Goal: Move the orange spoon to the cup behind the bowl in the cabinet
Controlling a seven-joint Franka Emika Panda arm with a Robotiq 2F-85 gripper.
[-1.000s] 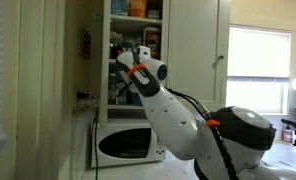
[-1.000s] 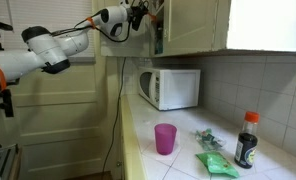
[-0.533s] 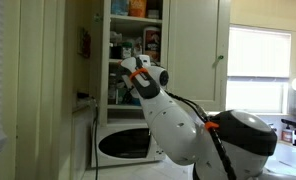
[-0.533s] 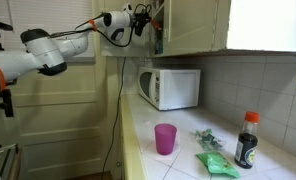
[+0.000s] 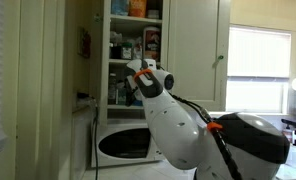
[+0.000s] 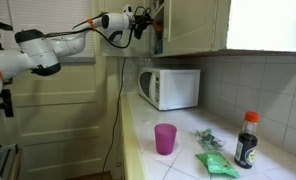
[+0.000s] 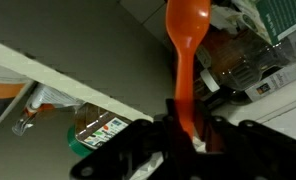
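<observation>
My gripper carries the spoon point(image 7: 187, 40) outward next, clear of the shelf edge, and lets go of its stem in the cup on the shelf.
In the wrist view my gripper point(image 7: 186, 125) is shut on the stem of the orange spoon point(image 7: 187, 40), whose bowl end points away from the jaws toward crowded cabinet shelves. In both exterior views the gripper point(image 5: 136, 72) point(image 6: 143, 20) hangs at the open front of the cream-white cabinet point(image 5: 193, 50) point(image 6: 188, 25). In the second the spoon shows as a bit of orange sticking out of the jaws toward the shelves; in the first the arm hides it. Bottles, boxes and jars point(image 5: 128, 45) fill the shelves. I cannot pick out a bowl or a cup inside the cabinet.
A white microwave point(image 5: 128, 145) point(image 6: 173, 87) stands on the counter under the cabinet. A pink cup point(image 6: 165, 138), a dark sauce bottle point(image 6: 247, 140) and green packets point(image 6: 216, 165) lie on the counter. A shelf edge point(image 7: 58, 70) crosses the wrist view.
The wrist and gripper have sunk a little in front of the shelves, with the spoon still held. Nothing else has moved.
</observation>
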